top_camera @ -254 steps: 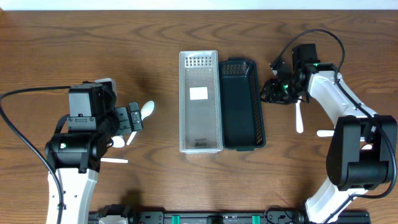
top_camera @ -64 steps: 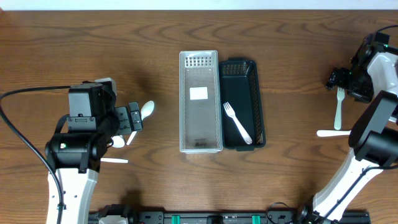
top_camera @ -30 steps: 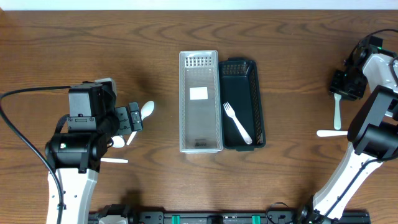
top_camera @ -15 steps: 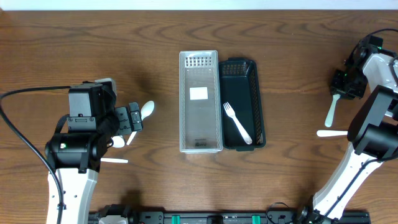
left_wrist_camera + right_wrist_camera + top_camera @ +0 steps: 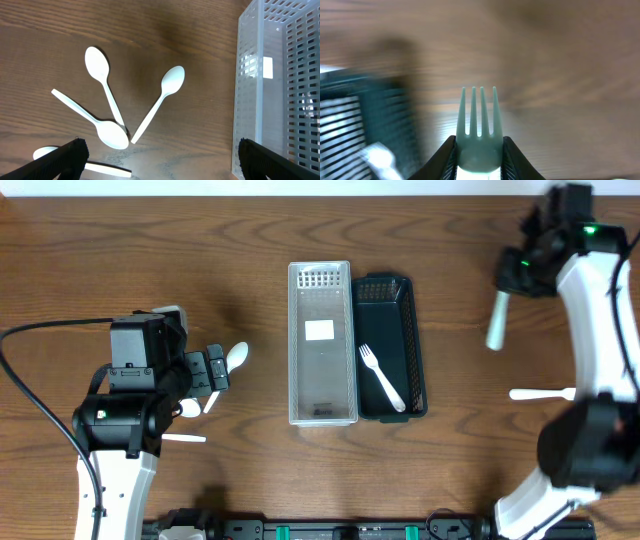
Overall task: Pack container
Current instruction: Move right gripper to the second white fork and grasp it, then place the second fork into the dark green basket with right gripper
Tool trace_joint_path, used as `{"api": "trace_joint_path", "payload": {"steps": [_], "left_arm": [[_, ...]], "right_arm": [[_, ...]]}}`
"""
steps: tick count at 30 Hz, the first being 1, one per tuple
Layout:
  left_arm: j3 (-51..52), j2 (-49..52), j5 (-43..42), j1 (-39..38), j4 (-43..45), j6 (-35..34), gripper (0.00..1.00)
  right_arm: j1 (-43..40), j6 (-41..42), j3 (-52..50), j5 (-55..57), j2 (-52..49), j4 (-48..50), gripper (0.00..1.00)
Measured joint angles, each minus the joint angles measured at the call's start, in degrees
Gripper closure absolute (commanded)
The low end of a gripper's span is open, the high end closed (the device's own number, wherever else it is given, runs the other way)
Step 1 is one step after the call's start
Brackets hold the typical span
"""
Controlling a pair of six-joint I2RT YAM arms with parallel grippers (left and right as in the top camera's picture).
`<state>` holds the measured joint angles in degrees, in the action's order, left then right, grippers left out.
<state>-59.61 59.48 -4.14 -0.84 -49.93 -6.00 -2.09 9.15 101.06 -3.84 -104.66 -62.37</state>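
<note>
Next, my right gripper will go to the left in the overhead view, over the dark basket's bare bottom, and release, as a white fork already lies alongside.
A clear basket (image 5: 322, 413) and a dark green basket (image 5: 414, 330) stand side by side mid-table. One white fork (image 5: 382, 379) lies in the dark basket. My right gripper (image 5: 510, 280) is shut on a second white fork (image 5: 495, 320), held in the air right of the dark basket; its tines show in the right wrist view (image 5: 479, 117). My left gripper (image 5: 215, 368) is open and empty above several white spoons (image 5: 165, 95) on the left. The clear basket's wall shows in the left wrist view (image 5: 247, 90).
A white utensil (image 5: 540, 393) lies on the table at the right. Another white utensil (image 5: 183, 438) lies near the left arm's base. The right wrist view is blurred.
My right gripper has lifted the fork off the table at the far right and carried it left and up toward the baskets. The left arm has not moved.
</note>
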Motion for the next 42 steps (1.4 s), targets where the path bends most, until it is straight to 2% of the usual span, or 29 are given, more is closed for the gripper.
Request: {"api": "trace_joint_path", "payload": {"steps": [3,7,15,16,17,18,19,23,29,33,37,42], "left_arm": [[0.0,0.0,0.0,0.0,0.0,0.0,0.02],[0.0,0.0,0.0,0.0,0.0,0.0,0.02],[0.0,0.0,0.0,0.0,-0.5,0.0,0.02],[0.0,0.0,0.0,0.0,-0.5,0.0,0.02],[0.0,0.0,0.0,0.0,-0.5,0.0,0.02],[0.0,0.0,0.0,0.0,-0.5,0.0,0.02],[0.0,0.0,0.0,0.0,-0.5,0.0,0.02],[0.0,0.0,0.0,0.0,-0.5,0.0,0.02],[0.0,0.0,0.0,0.0,-0.6,0.0,0.02],[0.0,0.0,0.0,0.0,-0.6,0.0,0.02],[0.0,0.0,0.0,0.0,-0.6,0.0,0.02],[0.0,0.0,0.0,0.0,-0.7,0.0,0.02]], "right_arm": [[9.1,2.5,0.9,-0.7,4.7,-0.7,0.77],[17.8,4.8,0.8,-1.1,3.9,-1.3,0.77],[25.6,7.7,-5.0,-0.2,-4.9,-0.2,0.75],[26.0,7.9,-6.1,-0.1,-6.2,0.3,0.71],[26.3,8.1,-7.0,0.0,-7.3,0.7,0.59],[26.5,8.5,-7.7,0.0,-8.7,0.8,0.41],[26.8,8.5,-8.2,0.2,-10.0,0.9,0.33],[27.3,8.6,-8.9,0.4,-11.6,2.2,0.33],[27.0,8.6,-7.6,0.9,-11.1,1.7,0.36],[24.3,11.0,-5.4,3.6,-7.3,-0.3,0.37],[17.0,16.0,-4.0,6.1,1.6,-0.2,0.37],[2.8,26.1,-2.4,8.7,11.4,-3.9,0.34]]}}
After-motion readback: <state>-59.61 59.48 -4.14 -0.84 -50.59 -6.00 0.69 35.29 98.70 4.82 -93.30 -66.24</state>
